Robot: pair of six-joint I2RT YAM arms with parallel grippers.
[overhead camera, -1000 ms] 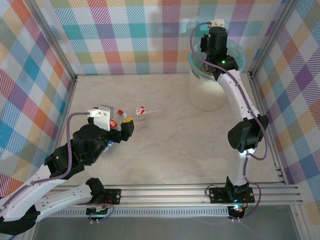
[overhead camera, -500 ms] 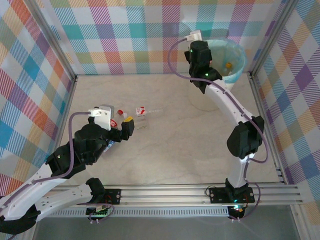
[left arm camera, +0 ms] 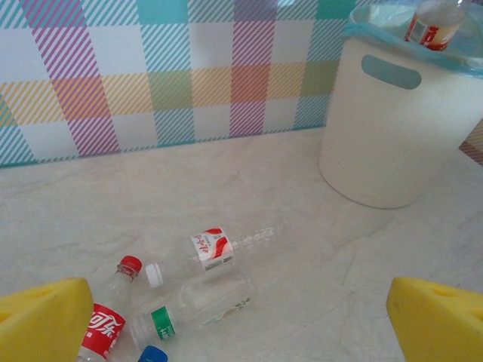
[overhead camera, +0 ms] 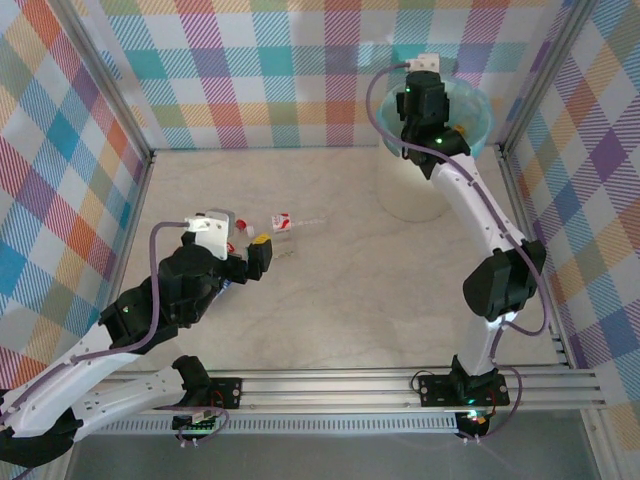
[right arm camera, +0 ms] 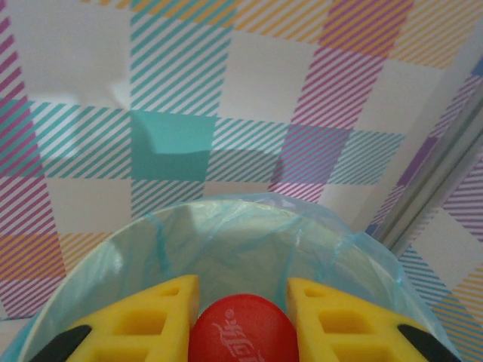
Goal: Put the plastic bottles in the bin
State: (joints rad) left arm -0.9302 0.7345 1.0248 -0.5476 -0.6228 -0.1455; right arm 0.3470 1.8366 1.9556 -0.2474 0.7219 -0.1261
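My right gripper comes down next toward the bag's opening [overhead camera: 463, 108] [right arm camera: 249, 241] just below it and lets go of the red-capped bottle, as the bottle already hangs over the bin.
Three clear plastic bottles lie together on the table: one with a red-and-white label and white cap [left arm camera: 213, 250] [overhead camera: 282, 221], one with a green label [left arm camera: 192, 305], and a red-capped cola bottle [left arm camera: 110, 323] [overhead camera: 240, 224]. My left gripper [left arm camera: 241, 324] [overhead camera: 256, 254] hovers open just short of them, its yellow fingertips [left arm camera: 41, 320] wide apart. The bin [left arm camera: 377, 151] [overhead camera: 481, 107] is a white tub with a light blue bag, standing at the back right. My right gripper [right arm camera: 243, 317] [overhead camera: 428, 105] is above it, shut on a red-capped bottle [right arm camera: 241, 335] [left arm camera: 430, 23] over the bag's opening [right arm camera: 249, 241].
A blue cap [left arm camera: 151, 354] peeks in at the bottom edge beside the cola bottle. Checkered walls enclose the table on three sides. An aluminium rail [overhead camera: 330, 385] runs along the near edge. Bare marble tabletop [overhead camera: 360, 270] stretches between the bottles and the bin.
The right arm swung left off the bin half a second ago, then came back over the opening with its bottle. The left arm edged slightly forward toward the bottles.
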